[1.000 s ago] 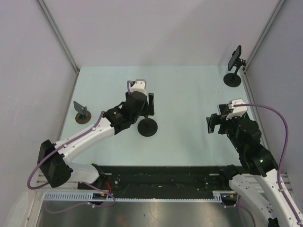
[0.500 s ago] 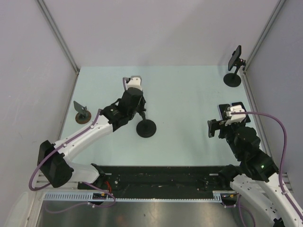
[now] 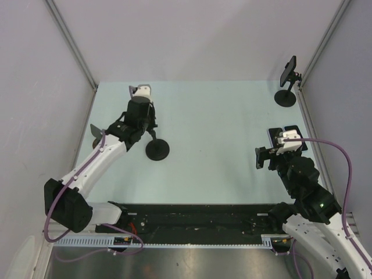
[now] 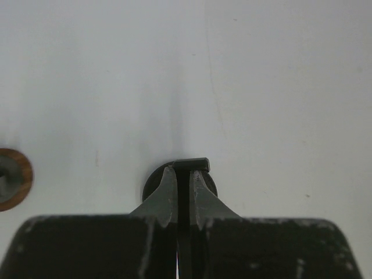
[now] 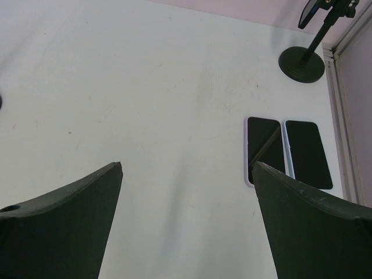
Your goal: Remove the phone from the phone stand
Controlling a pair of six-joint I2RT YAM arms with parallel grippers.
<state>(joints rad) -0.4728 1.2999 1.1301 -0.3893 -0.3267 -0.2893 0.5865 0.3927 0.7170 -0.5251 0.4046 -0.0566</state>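
Note:
My left gripper next shifts the black stand to the left in the top view, where bare table lies open close (image 3: 124, 150) (image 4: 80, 181) beside the brown-based stand.
The phone (image 3: 288, 70) is dark and sits tilted on a black phone stand (image 3: 285, 97) in the far right corner. The right wrist view catches the phone (image 5: 311, 10) and the stand's round base (image 5: 301, 63) at the top right. My right gripper (image 3: 267, 153) hangs open well short of it, nothing between its jaws (image 5: 187, 168). On the left side my left gripper (image 3: 149, 129) is shut on the thin upright plate of another black stand (image 3: 157, 150). In the left wrist view its jaws (image 4: 184, 172) pinch that plate, with the round base (image 4: 151, 185) just beyond.
Two phones (image 5: 264, 148) (image 5: 307, 152) lie flat side by side near the right wall, partly under my right wrist (image 3: 289, 130). A small stand with a brown base (image 3: 100, 142) (image 4: 11, 177) stands by the left wall. Walls close in the table on three sides.
My left gripper has shut on the black stand's plate and moved left and back; the stand has shifted left with it. The right arm drew back slightly, then stayed still.

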